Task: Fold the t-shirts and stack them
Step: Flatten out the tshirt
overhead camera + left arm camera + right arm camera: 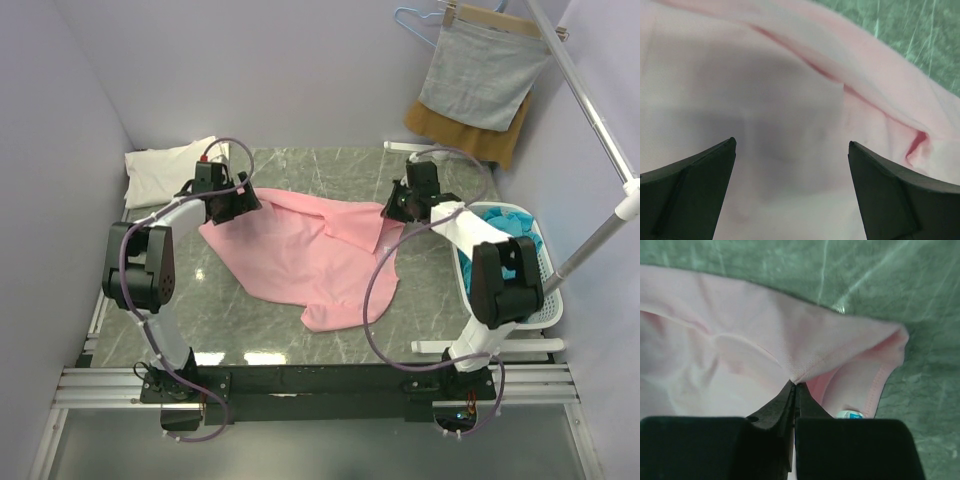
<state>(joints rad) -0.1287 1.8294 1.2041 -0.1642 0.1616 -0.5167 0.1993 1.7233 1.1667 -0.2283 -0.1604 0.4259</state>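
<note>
The pink t-shirt's far corner edge (264,192) is outward and below my left gripper, and the gripper's open fingers are still short of it. My left gripper will next move outward, then down onto that edge.
A pale pink t-shirt (300,255) lies crumpled across the middle of the green marble table (330,170). My right gripper (795,384) is shut on a hemmed fold of the pink t-shirt (765,330) near its neck, where a white-blue label (850,414) peeks out. In the top view that right gripper (392,213) sits at the shirt's far right edge. My left gripper (791,145) hangs open just above the pink cloth (765,100), and the top view puts this left gripper (240,205) at the shirt's far left corner. A cream-white t-shirt (172,168) lies folded at the back left. Teal-blue t-shirts (505,225) fill a basket.
A white laundry basket (548,290) stands at the table's right edge. A grey cloth (480,75) on a hanger and a mustard-brown cloth (505,140) hang at the back right. A white pole (600,135) slants down the right side.
</note>
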